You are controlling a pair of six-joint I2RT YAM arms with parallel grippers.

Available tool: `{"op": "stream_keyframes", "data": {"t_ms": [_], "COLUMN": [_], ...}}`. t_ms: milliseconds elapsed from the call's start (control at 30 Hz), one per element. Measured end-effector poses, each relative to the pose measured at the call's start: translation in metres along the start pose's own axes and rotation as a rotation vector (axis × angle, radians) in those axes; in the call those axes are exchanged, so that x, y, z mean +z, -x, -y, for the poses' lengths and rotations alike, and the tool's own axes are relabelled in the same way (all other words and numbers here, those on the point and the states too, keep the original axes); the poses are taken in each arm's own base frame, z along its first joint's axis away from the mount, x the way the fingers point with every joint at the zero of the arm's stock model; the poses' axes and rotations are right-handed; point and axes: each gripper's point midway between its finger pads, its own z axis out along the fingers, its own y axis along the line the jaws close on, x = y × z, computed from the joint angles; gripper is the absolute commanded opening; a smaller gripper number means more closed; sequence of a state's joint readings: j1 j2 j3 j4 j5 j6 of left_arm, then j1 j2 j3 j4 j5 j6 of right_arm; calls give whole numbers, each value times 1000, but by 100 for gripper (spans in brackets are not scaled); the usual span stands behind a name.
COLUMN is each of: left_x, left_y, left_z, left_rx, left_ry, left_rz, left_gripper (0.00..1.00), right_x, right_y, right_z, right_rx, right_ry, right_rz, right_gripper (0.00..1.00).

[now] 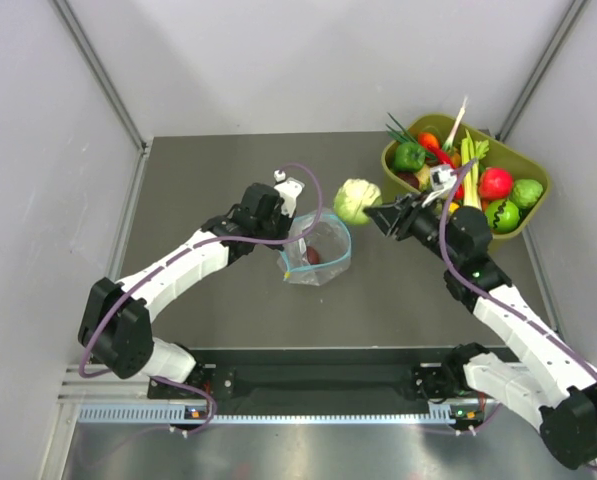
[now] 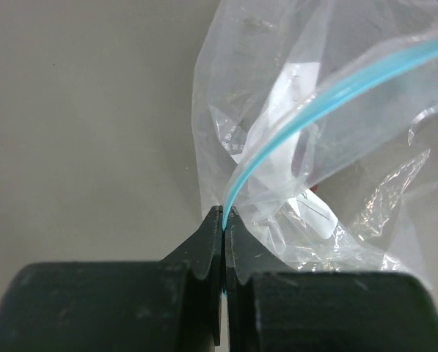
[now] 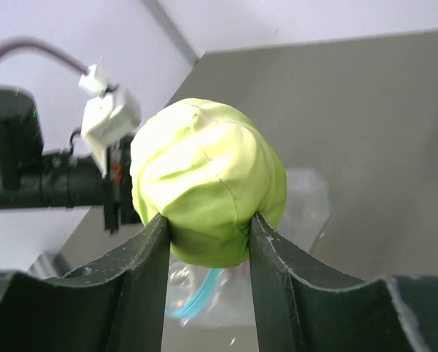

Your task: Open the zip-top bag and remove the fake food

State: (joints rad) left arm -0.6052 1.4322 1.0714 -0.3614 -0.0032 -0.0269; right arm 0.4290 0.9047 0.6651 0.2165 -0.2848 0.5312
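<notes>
I will carry the cabbage (image 1: 355,199) outward with my right gripper next, over the tub's far corner (image 1: 429,131) by the green pepper, and let go of it there, because the other toy foods are inside.
The clear zip-top bag (image 1: 318,252) lies open in the middle of the table, its teal zip strip (image 2: 307,117) curving up. Something red (image 1: 312,256) shows inside it. My left gripper (image 1: 286,243) is shut on the bag's zip strip at its left edge; in the left wrist view (image 2: 224,214) the strip runs between the closed fingertips. My right gripper (image 1: 370,214) is shut on the pale green cabbage (image 1: 355,199) and holds it in the air just right of the bag; the cabbage (image 3: 207,180) sits between the fingers in the right wrist view, with the bag (image 3: 204,293) below.
An olive-green tub (image 1: 523,160) at the back right holds several toy foods: a red apple (image 1: 494,183), a green pepper (image 1: 409,156), celery stalks (image 1: 469,160) and others. White walls enclose the table on three sides.
</notes>
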Motion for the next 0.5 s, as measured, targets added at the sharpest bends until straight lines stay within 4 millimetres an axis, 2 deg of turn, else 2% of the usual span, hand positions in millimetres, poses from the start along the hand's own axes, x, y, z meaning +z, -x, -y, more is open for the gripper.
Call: {"op": "stream_keyframes", "data": {"t_ms": [167, 267, 400, 500], "left_x": [0, 0, 0, 0], "left_y": [0, 0, -1, -1], "left_z": [2, 2, 3, 4], "left_rx": [0, 0, 0, 0], "left_ry": [-11, -13, -16, -25], "left_rz": [-1, -1, -2, -3], "left_gripper": [0, 0, 0, 0], "right_x": [-7, -15, -33, -52], "right_y": [41, 58, 82, 108], "right_z": [21, 42, 80, 115], "right_rx": [-27, -31, -37, -54], "right_ry": [-54, -104, -211, -327], "right_rz": [89, 129, 184, 238], "right_gripper": [0, 0, 0, 0]}}
